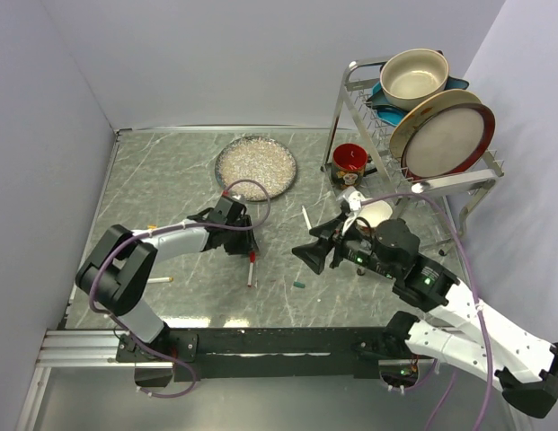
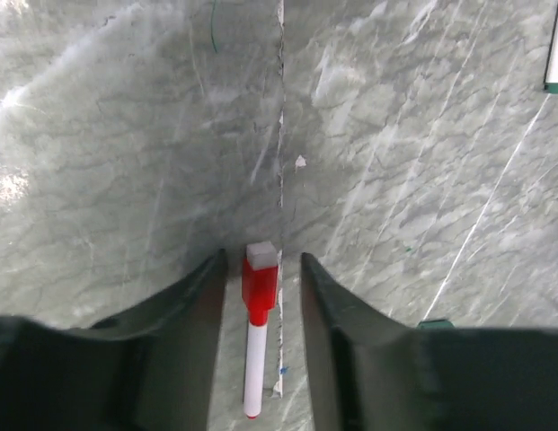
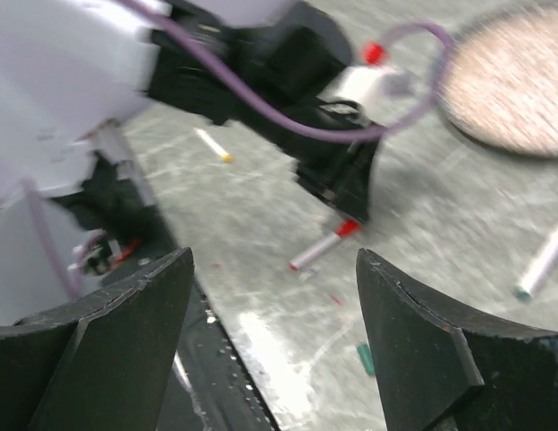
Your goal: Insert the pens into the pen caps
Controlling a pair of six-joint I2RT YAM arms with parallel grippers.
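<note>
My right gripper is open and should move outward next, turn its fingers across the body of the uncapped white pen (image 1: 305, 218) (image 3: 541, 261) and lower them, because the pen lies outward and below.
A white pen with the red cap on it (image 2: 259, 310) lies flat on the marble table between the fingers of my left gripper (image 2: 262, 260). The jaws stand open, with a gap on either side of the pen. From above, that pen (image 1: 252, 268) lies just in front of the left gripper (image 1: 242, 245). A dark green cap (image 1: 299, 285) lies loose near the front edge, and an uncapped white pen (image 1: 305, 218) lies farther back. A pen with a yellow end (image 1: 159, 281) lies at the far left. My right gripper (image 3: 274, 260) hovers wide open and empty, with the green cap (image 3: 364, 357) below it.
A glittery round plate (image 1: 255, 166) sits at the back centre. A red mug (image 1: 350, 162) and a metal dish rack (image 1: 355, 99) with a bowl and plates stand at the back right. The table's front rail (image 1: 261, 346) runs along the arm bases.
</note>
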